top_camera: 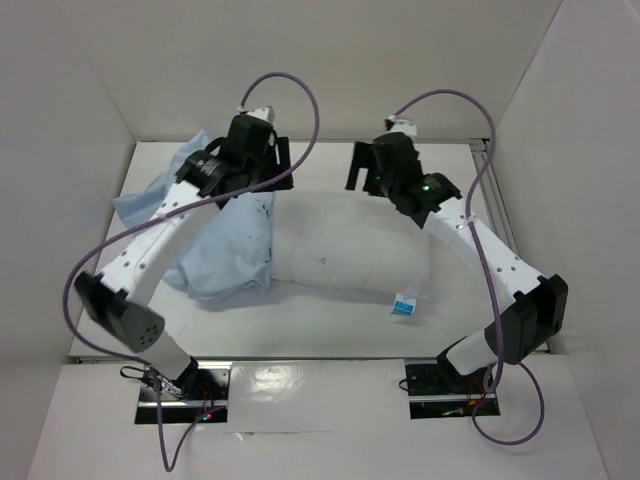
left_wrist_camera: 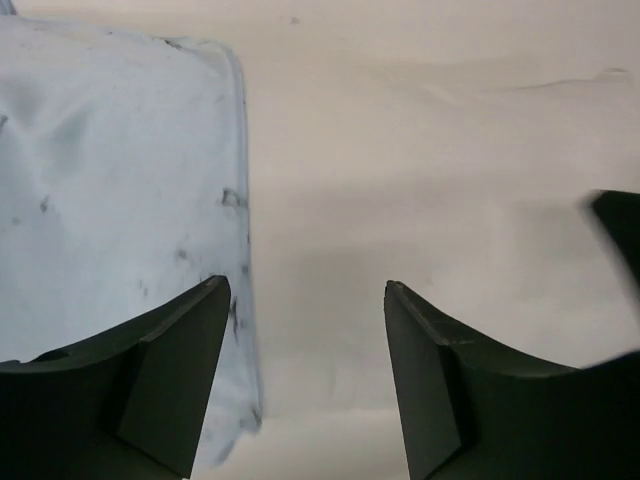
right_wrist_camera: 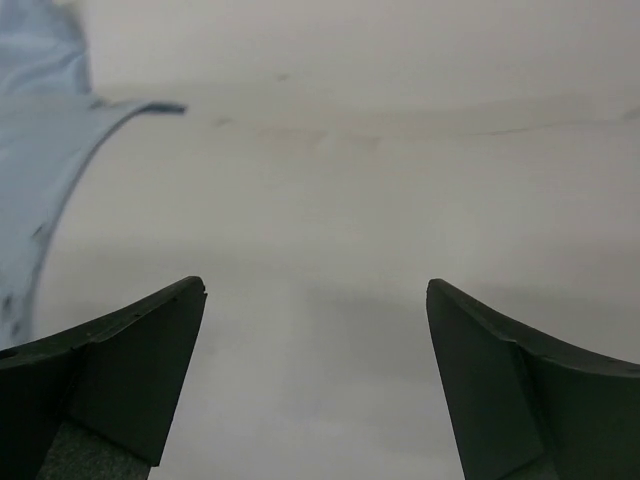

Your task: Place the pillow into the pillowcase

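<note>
My left gripper moves down onto the pillowcase's hem (top_camera: 273, 198) (left_wrist_camera: 245, 195) beside the bare pillow next, because that hem already lines up between its open fingers.
The plump white pillow (top_camera: 345, 255) lies across the middle of the table. Its left end is inside the wrinkled light-blue pillowcase (top_camera: 225, 255), which bunches up at the left. My left gripper (top_camera: 283, 165) hovers over the pillowcase's open edge, jaws open and empty. In the left wrist view the pillowcase (left_wrist_camera: 110, 180) ends at a hem with the bare pillow (left_wrist_camera: 430, 150) to its right, and the gripper (left_wrist_camera: 307, 290) is above that hem. My right gripper (top_camera: 357, 168) hangs open over the pillow's back edge. In the right wrist view this gripper (right_wrist_camera: 315, 290) holds nothing, above the pillow (right_wrist_camera: 350, 180), with the pillowcase (right_wrist_camera: 35, 160) at far left.
A small white and blue tag (top_camera: 404, 304) lies on the table (top_camera: 300, 325) by the pillow's front right corner. White walls enclose the table at the back and both sides. A metal rail (top_camera: 492, 190) runs along the right edge.
</note>
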`<state>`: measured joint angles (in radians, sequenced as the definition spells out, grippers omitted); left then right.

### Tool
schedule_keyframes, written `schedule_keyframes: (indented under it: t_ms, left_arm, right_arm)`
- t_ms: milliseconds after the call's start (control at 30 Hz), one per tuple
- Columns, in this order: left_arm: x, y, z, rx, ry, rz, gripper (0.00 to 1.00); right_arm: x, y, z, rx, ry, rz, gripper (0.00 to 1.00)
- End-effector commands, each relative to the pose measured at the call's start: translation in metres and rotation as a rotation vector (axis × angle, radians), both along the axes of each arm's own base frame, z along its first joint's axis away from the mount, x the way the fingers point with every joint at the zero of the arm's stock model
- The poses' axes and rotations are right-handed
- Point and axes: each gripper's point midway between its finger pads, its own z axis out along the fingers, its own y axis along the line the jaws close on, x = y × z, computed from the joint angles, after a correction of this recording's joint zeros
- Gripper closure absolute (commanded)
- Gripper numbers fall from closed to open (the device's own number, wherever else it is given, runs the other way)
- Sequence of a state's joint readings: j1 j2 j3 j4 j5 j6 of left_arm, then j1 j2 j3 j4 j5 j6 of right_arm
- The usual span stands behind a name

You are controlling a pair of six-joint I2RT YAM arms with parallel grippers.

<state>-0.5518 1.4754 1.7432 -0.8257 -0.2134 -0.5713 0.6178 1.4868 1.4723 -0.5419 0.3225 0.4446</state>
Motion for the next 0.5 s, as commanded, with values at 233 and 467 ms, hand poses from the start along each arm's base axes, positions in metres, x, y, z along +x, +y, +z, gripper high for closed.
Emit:
schedule_keyframes:
  t_ms: [233, 467]
  left_arm:
    - [0.092, 0.026, -0.089, 0.336, 0.177, 0.184, 0.23]
    - [0.102, 0.039, -0.11, 0.422, 0.229, 0.192, 0.52]
  right_arm:
    - [0.0, -0.152, -0.065, 0.081, 0.193, -0.285, 0.0]
    - [-0.023, -0.149, -0.121, 0.124, 0.299, -0.248, 0.0]
